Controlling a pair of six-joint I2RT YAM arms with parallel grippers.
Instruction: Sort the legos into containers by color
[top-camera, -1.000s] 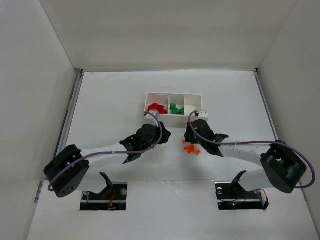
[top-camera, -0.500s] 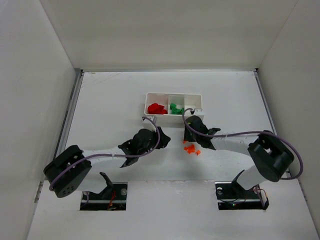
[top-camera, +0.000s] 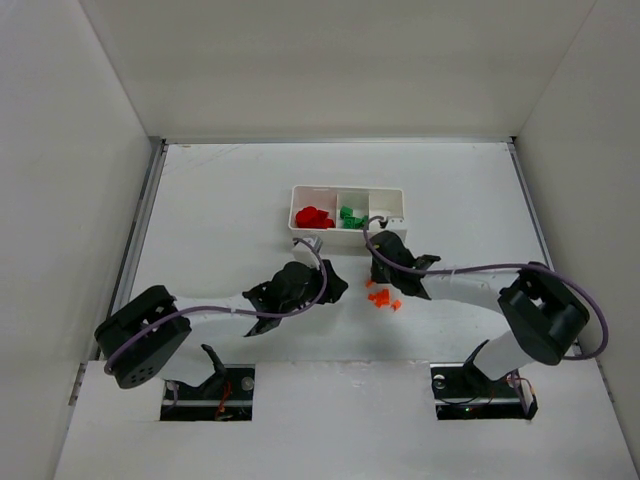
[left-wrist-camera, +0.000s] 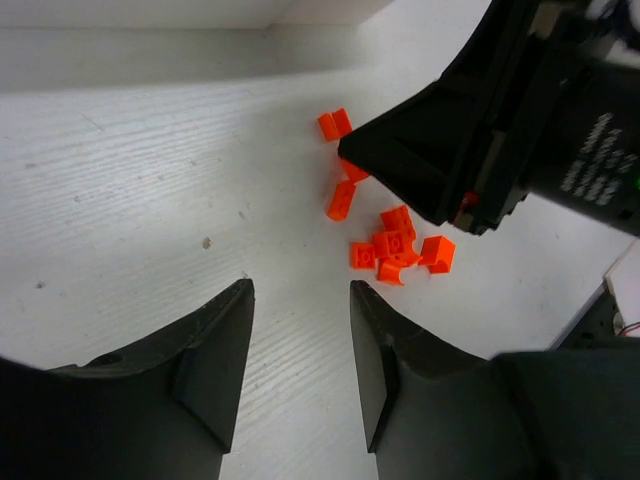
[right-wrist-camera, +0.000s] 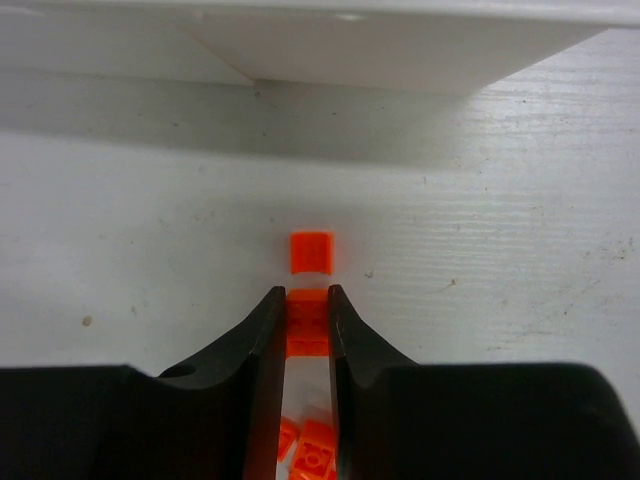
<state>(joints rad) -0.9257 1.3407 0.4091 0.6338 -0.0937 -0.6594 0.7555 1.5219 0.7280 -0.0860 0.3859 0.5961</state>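
The robot's right gripper needs to rise above the tray's near side next and move outward over the tray's end cell (top-camera: 386, 204) beside the green bricks, because that cell is empty.
The white three-compartment tray (top-camera: 395, 192) holds red bricks (top-camera: 313, 216) in its left cell and green bricks (top-camera: 351, 217) in the middle cell. Several tiny orange pieces (top-camera: 383, 297) lie on the table in front of it. My right gripper (right-wrist-camera: 306, 295) is shut on one orange brick (right-wrist-camera: 307, 320) at table level; another orange piece (right-wrist-camera: 311, 251) lies just beyond its tips. My left gripper (left-wrist-camera: 300, 290) is open and empty, low over the table just left of the orange pile (left-wrist-camera: 395, 245).
The tray's near wall (right-wrist-camera: 400, 50) rises close ahead of the right gripper. The right gripper's black body (left-wrist-camera: 480, 130) hangs over the far side of the orange pile. Two orange pieces (left-wrist-camera: 334, 124) lie apart, nearer the tray.
The right arm has folded in and its gripper has shifted slightly left by the orange pile. The left gripper has moved right and a little nearer, toward the pile.
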